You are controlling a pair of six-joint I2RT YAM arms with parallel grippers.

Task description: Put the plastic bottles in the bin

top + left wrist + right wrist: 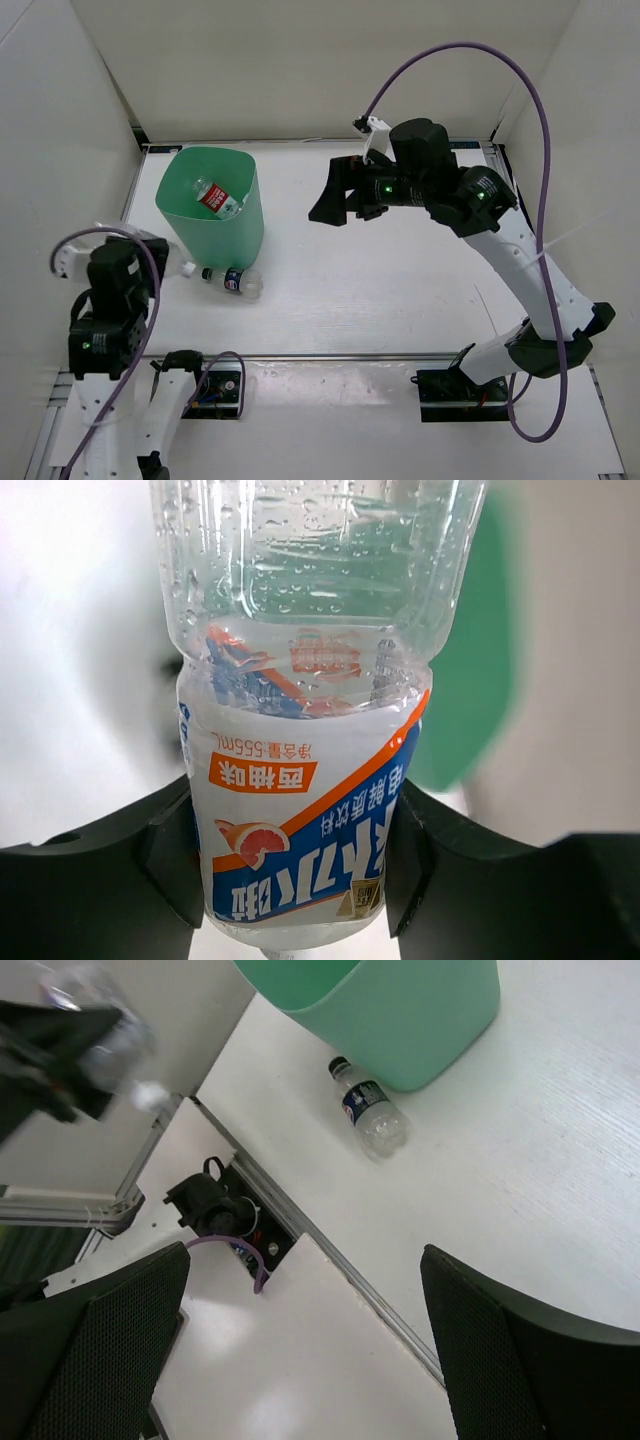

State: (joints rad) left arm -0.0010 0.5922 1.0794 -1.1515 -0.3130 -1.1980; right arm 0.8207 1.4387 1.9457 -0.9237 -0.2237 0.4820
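My left gripper moves outward and to the right in the top view over the bin's opening [207, 180] next and releases the clear bottle, since it hangs outside.
My left gripper [290, 870] is shut on a clear plastic bottle [305, 810] with a blue, orange and white label, one black finger [170, 865] pressed on each side of it. The right wrist view shows that bottle [112, 1032] held off the table, left of the mint-green bin [400, 1010]. Inside the bin [240, 215] lies a red-labelled bottle [213, 198]. A blue-labelled bottle with a dark cap [235, 282] lies on the table against the bin's near side. My right gripper [335, 195] hovers open and empty over the middle of the table.
White enclosure walls stand at the left, back and right. An aluminium rail [330, 1260] runs along the table's near edge. The left arm's base mount with a purple cable [215, 1210] sits just beyond that rail.
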